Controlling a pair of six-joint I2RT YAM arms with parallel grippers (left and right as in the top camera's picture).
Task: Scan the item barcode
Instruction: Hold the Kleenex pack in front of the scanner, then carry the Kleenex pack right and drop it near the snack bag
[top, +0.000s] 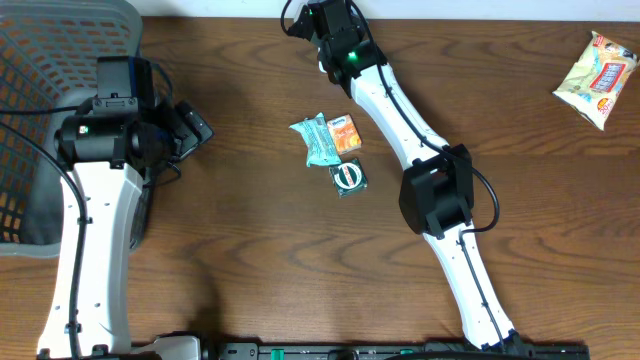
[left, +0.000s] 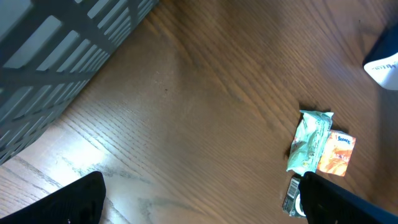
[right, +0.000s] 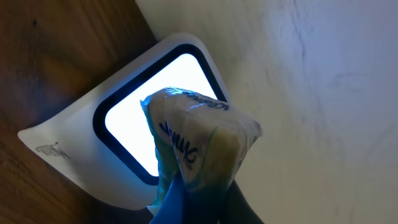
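Note:
The packet faces the scanner's lit window, so the robot's right gripper will next carry it to the right in the overhead view, over wood (top: 522, 98) beside the yellow snack bag.
My right gripper (right: 205, 202) is shut on a crinkly pale yellow-green snack packet (right: 199, 143). It holds the packet upright just in front of the lit window of a white barcode scanner (right: 74, 155). From overhead the right gripper (top: 337, 42) is at the table's far edge and covers the packet; only a white corner of the scanner (top: 323, 69) shows. My left gripper (top: 190, 125) hangs open over bare wood beside the basket. In the left wrist view the left gripper (left: 202, 211) has nothing between its fingertips (left: 68, 202).
A green packet (top: 318, 140), an orange packet (top: 346, 135) and a dark round-labelled packet (top: 349, 177) lie together mid-table. A yellow snack bag (top: 597, 77) lies at the far right. A grey mesh basket (top: 50, 60) fills the left corner.

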